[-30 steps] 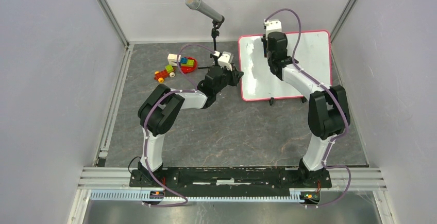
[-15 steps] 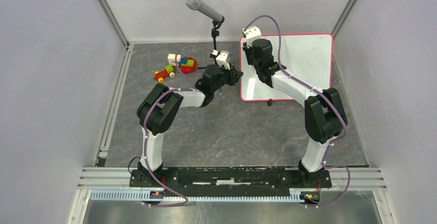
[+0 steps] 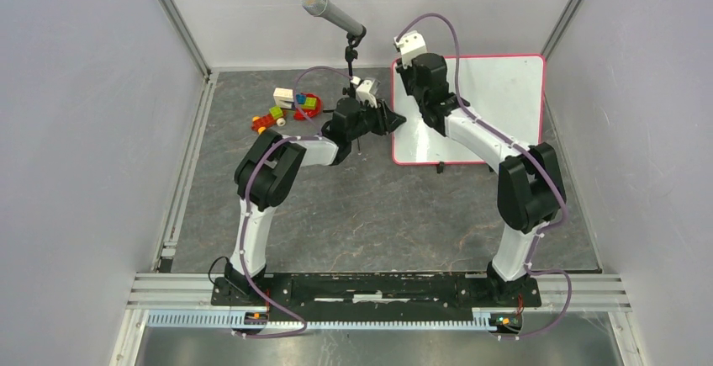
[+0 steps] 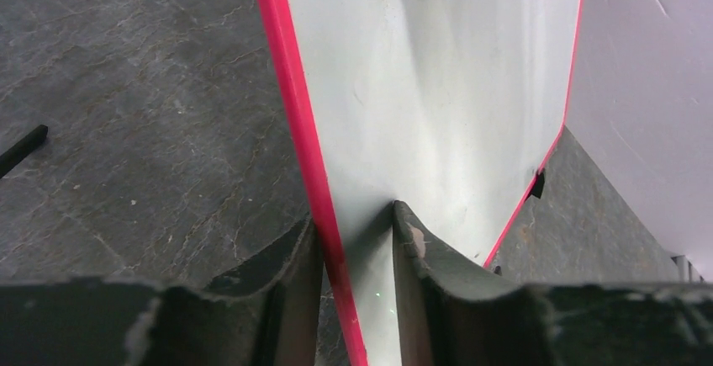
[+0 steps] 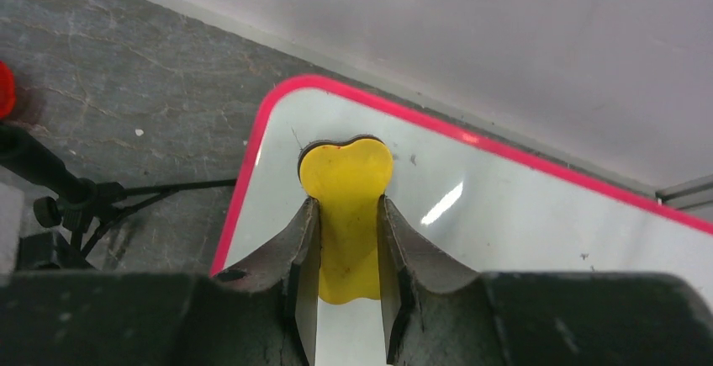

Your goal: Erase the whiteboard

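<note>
The robot's right gripper needs to wipe across the whiteboard point(image 3: 504, 105) next, then come back and down to release the eraser on the grey tabletop nearer the robot's base, since that spot is bare.
The whiteboard point(image 3: 504, 105), white with a thin pink-red frame, is propped up at a slant at the back right of the table. My left gripper point(image 3: 388, 120) is shut on its left edge. In the left wrist view the fingers point(image 4: 416, 252) straddle the pink frame, one on the board point(image 4: 437, 88) and one below it. My right gripper point(image 3: 411, 87) is over the board's far left corner, shut on a yellow eraser point(image 5: 346, 172) that rests on the board point(image 5: 521, 231) just inside the rounded corner. The board surface looks white, with only tiny specks.
A microphone point(image 3: 332, 14) on a black stand point(image 3: 350, 61) is just left of the board; its legs point(image 5: 134, 191) show in the right wrist view. Colourful toy blocks point(image 3: 290, 105) lie further left. Grey walls enclose the table. A black foot clip point(image 4: 538, 184) sits on the board's near edge.
My right gripper has slid the eraser left along the board's far edge to its far left corner. The grey smears on the board's left part are gone. The left arm shifted slightly.
</note>
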Available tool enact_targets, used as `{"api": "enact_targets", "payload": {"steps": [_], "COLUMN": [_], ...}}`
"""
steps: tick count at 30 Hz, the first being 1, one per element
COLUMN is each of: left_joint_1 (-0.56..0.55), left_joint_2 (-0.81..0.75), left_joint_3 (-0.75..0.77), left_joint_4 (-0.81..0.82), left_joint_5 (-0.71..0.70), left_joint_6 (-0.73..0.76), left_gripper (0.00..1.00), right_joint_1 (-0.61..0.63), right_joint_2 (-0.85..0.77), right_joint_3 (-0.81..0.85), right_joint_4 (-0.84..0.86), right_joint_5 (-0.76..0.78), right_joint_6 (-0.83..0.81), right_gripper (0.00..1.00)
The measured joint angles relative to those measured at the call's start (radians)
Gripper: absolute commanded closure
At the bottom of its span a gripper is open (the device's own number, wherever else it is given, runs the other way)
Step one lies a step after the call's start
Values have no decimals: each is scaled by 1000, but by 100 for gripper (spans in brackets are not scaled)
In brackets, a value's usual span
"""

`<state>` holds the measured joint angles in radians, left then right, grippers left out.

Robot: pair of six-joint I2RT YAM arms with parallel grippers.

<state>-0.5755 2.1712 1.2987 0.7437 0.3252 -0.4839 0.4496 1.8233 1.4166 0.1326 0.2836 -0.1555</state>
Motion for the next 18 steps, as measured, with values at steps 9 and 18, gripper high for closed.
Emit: {"api": "enact_targets", "payload": {"steps": [9, 18], "left_joint_1": [-5, -23], "left_joint_2": [1, -22], "left_joint_3": [3, -11], "left_joint_4": [-3, -22], "left_joint_5": [-8, -76], "left_joint_6": [-16, -5], "left_gripper": [98, 98], "right_joint_1": [17, 41], "right_joint_2": [58, 80], "right_joint_3": [98, 98], "right_joint_4": [-45, -86], "right_joint_5": [2, 123], "right_joint_6": [-32, -27], "right_gripper": [76, 77]}}
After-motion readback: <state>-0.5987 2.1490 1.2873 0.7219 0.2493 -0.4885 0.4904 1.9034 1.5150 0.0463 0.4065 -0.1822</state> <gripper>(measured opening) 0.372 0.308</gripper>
